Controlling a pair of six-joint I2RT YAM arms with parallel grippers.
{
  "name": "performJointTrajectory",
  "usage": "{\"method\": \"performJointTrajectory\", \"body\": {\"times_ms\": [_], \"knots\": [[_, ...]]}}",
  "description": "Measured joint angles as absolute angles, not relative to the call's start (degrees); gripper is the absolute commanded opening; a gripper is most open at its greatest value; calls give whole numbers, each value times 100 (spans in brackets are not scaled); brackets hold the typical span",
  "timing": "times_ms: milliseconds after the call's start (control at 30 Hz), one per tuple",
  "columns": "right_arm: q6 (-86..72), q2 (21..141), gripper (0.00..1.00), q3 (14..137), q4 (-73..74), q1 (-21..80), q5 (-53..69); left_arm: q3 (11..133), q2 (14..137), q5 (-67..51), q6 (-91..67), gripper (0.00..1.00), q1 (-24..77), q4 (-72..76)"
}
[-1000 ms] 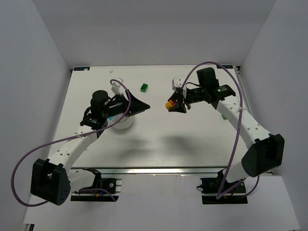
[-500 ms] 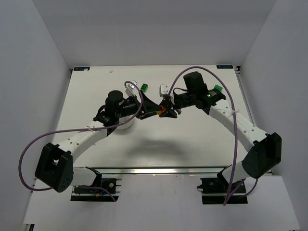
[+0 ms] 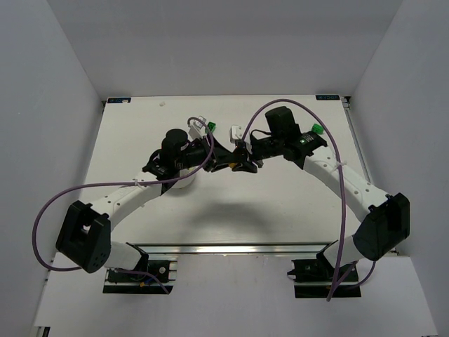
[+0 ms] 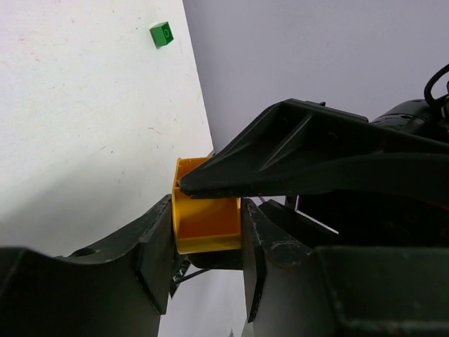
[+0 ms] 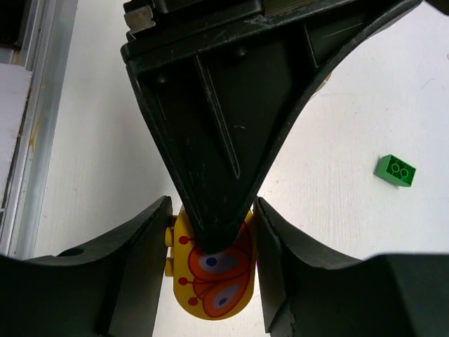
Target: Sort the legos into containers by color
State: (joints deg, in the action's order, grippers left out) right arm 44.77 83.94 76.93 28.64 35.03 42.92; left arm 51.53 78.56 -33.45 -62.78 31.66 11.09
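The left gripper will next swing to the left in the top view to the white bowl point(image 3: 181, 184), turn its fingers down and let go of the yellow lego over it.
Above the middle of the table my two grippers meet tip to tip. A yellow lego point(image 5: 210, 281) with an orange butterfly print sits between the fingers of my right gripper point(image 5: 212, 207), which is shut on it. My left gripper point(image 4: 207, 214) grips the same yellow lego point(image 4: 207, 225) from the opposite side, its pads pressed on both faces. In the top view the left gripper point(image 3: 226, 160) and right gripper point(image 3: 243, 159) overlap and hide all but a small patch of the piece. A green lego point(image 3: 209, 127) lies on the table behind them. The white bowl point(image 3: 181, 184) with the containers is mostly hidden under my left arm.
The green lego point(image 4: 161, 34) lies near the table's far edge, also visible as a two-stud green lego point(image 5: 394, 170) in the right wrist view. Grey walls close the table on three sides. A purple cable loops off each arm.
Both arms swung inward until the grippers met at the centre. The right one kept the yellow lego; the left jaws, open before, closed onto it.
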Motion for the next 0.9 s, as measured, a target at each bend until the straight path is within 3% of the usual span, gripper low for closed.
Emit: {"method": "performJointTrajectory", "body": {"times_ms": [33, 67, 100, 267, 467, 500, 600, 633, 667, 700, 733, 900], "knots": [[4449, 8394, 64, 7675, 2851, 3505, 4272, 5153, 7856, -3341, -6272, 10, 3168, 1074], [4399, 8394, 81, 7662, 2845, 3507, 4250, 5157, 7859, -3339, -6250, 6, 3168, 1055], [4318, 8394, 89, 7651, 2818, 3507, 4215, 5164, 7859, -3339, -6215, 0, 3175, 1024], [4156, 8298, 89, 7422, 2495, 3500, 3898, 5494, 7854, -3146, -5623, 0, 3168, 314], [3948, 7843, 88, 6678, 2097, 3371, 3301, 6849, 7828, -1922, -3927, 0, 2969, -1590], [3900, 7758, 86, 6547, 2075, 3319, 3221, 7091, 7828, -1667, -3625, 0, 2921, -1839], [3715, 7544, 65, 6193, 1918, 3109, 3068, 7736, 7830, -851, -2687, 3, 2781, -2528], [3647, 7481, 41, 6095, 1883, 3035, 3055, 7889, 7832, -576, -2366, 3, 2738, -2731], [3542, 7430, 30, 6010, 1822, 2963, 3050, 7992, 7835, -298, -2036, 3, 2679, -2910], [3546, 7356, 6, 5896, 1793, 2853, 3059, 8062, 7852, -80, -1761, 3, 2630, -3063], [3505, 7308, 0, 5819, 1767, 2777, 3079, 8119, 7887, 132, -1487, 2, 2574, -3212], [3308, 7185, 0, 5673, 1702, 2475, 3210, 8246, 8309, 733, -21, 0, 2307, -3684]]}}
